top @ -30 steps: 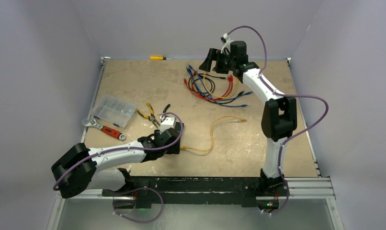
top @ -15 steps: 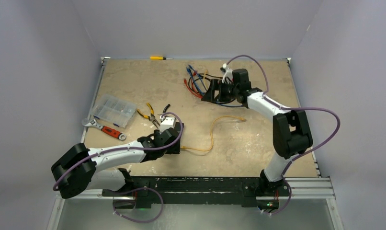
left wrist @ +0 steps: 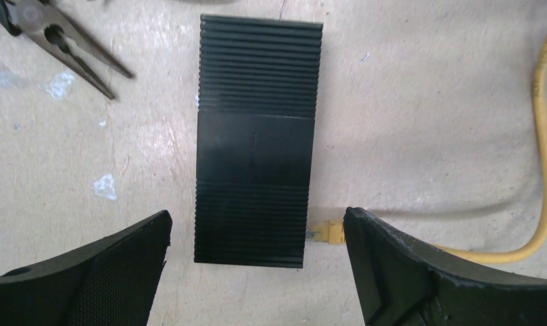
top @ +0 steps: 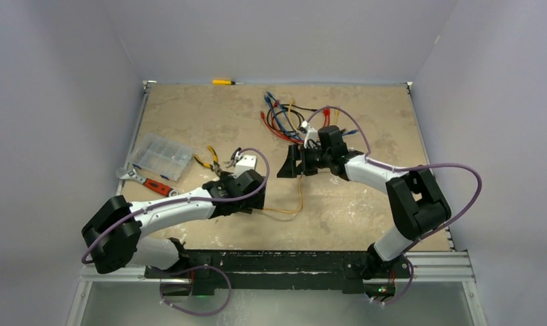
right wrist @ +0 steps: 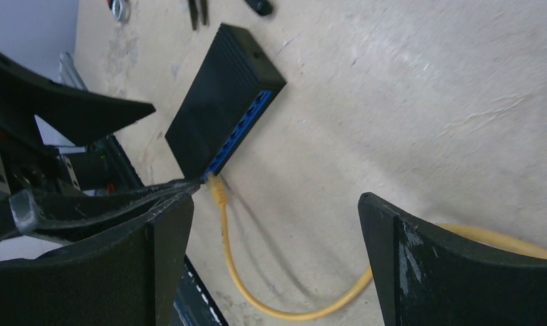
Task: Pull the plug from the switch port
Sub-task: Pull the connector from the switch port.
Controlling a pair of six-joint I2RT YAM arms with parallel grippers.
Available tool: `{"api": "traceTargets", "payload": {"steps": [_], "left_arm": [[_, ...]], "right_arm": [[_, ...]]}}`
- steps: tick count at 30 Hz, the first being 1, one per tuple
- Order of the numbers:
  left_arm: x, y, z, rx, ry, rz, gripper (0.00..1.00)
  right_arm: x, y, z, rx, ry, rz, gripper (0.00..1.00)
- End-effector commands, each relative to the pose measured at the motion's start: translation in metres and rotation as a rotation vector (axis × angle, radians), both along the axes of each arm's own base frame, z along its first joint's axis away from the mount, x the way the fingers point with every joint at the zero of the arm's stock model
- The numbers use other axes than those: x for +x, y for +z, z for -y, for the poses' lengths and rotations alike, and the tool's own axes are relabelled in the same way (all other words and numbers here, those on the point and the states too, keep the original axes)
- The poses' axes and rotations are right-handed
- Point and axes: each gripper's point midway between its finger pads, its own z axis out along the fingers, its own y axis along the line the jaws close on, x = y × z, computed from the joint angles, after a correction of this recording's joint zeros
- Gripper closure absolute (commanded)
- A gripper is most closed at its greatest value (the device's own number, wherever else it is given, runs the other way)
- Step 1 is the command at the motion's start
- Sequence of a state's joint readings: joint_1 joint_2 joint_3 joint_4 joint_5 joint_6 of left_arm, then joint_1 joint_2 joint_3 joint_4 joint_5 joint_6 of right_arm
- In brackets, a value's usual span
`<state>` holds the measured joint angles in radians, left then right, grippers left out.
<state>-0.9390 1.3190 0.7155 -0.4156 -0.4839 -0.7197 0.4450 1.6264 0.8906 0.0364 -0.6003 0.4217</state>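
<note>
The yellow plug is below and still in its socket, so my right gripper should next move down, back and to the left in the top view onto the yellow plug (top: pixel 260 209) (right wrist: pixel 216 187).
The switch (left wrist: pixel 257 142) is a flat black ribbed box lying on the table. In the right wrist view its blue socket face (right wrist: pixel 240 132) shows. A yellow plug (left wrist: pixel 328 233) sits in a socket near the switch's near end, also visible in the right wrist view (right wrist: pixel 216 187). Its yellow cable (top: pixel 291 207) loops away over the table. My left gripper (left wrist: pixel 257 217) is open above the switch's near end, a finger on each side, not touching. My right gripper (right wrist: pixel 274 200) is open and empty, above the cable loop (right wrist: pixel 257 292), a short way from the plug.
A clear compartment box (top: pixel 161 156), a red-handled wrench (top: pixel 148 182) and pliers (top: pixel 210 161) lie left of the switch. A bundle of coloured cables (top: pixel 284 119) lies at the back, behind my right gripper (top: pixel 289 163). A yellow screwdriver (top: pixel 223 82) lies at the far edge.
My right arm has swung from above the far cable bundle down and left to the table's middle, close to the yellow cable. My left arm has shifted slightly right over the switch.
</note>
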Motion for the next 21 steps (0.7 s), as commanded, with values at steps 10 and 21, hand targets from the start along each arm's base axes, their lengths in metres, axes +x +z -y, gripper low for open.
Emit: {"api": "traceTargets", "payload": {"steps": [10, 21], "left_arm": [[0.037, 0.0, 0.008, 0.097, -0.029, 0.005, 0.04], [0.049, -0.021, 0.005, 0.04, -0.031, -0.064, 0.4]], "right_arm": [[-0.03, 0.007, -0.004, 0.075, 0.049, 0.015, 0.07], [-0.068, -0.017, -0.045, 0.119, 0.165, -0.059, 0.21]]}}
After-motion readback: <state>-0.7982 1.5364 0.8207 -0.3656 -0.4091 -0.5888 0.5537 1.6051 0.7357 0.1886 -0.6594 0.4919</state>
